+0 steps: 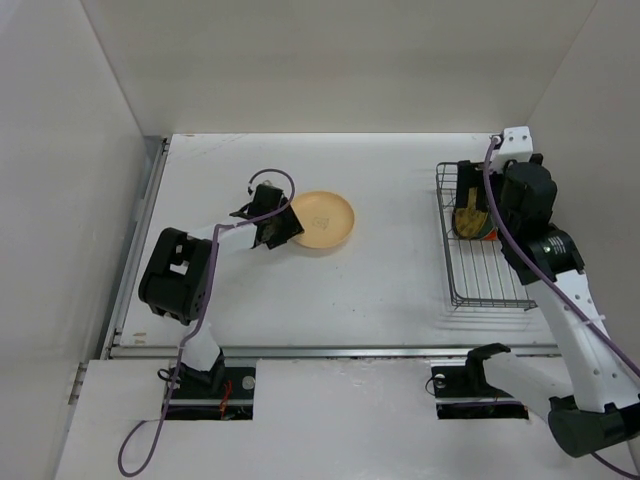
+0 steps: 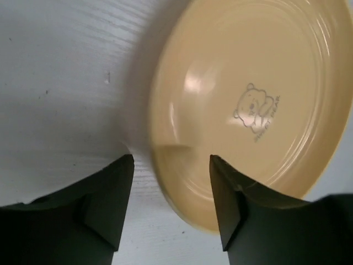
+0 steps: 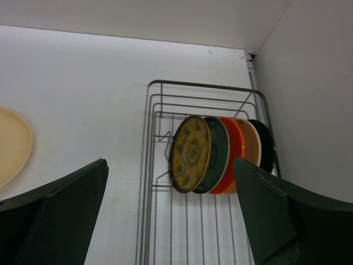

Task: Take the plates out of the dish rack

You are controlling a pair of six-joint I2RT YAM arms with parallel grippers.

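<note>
The yellow-patterned plate stands first in the row, its front uncovered. My right gripper lowers to the rack next, its fingers astride that rim (image 3: 209, 152).
A plain peach-tan plate (image 1: 322, 220) (image 2: 248, 99) with a small bear print lies near the middle of the table. My left gripper (image 1: 275, 228) (image 2: 171, 160) is at its left rim, jaws apart, with the blurred rim between the fingers and nearer the left one at the tips. The grey wire dish rack (image 1: 485, 285) (image 3: 151, 110) stands at the right. Several plates stand on edge at its far end: yellow-patterned (image 3: 191, 154), dark blue-green (image 3: 218, 157), orange-red (image 3: 234, 152), tan (image 3: 251, 141) and a dark one (image 3: 266, 144). My right gripper (image 1: 472, 200) (image 3: 170, 161) hovers above them, wide open and empty.
White walls enclose the table at the left, back and right, and the rack sits close to the right wall. A purple cable (image 1: 270, 178) loops over the left wrist. The near half of the rack (image 1: 490, 270) holds no plates.
</note>
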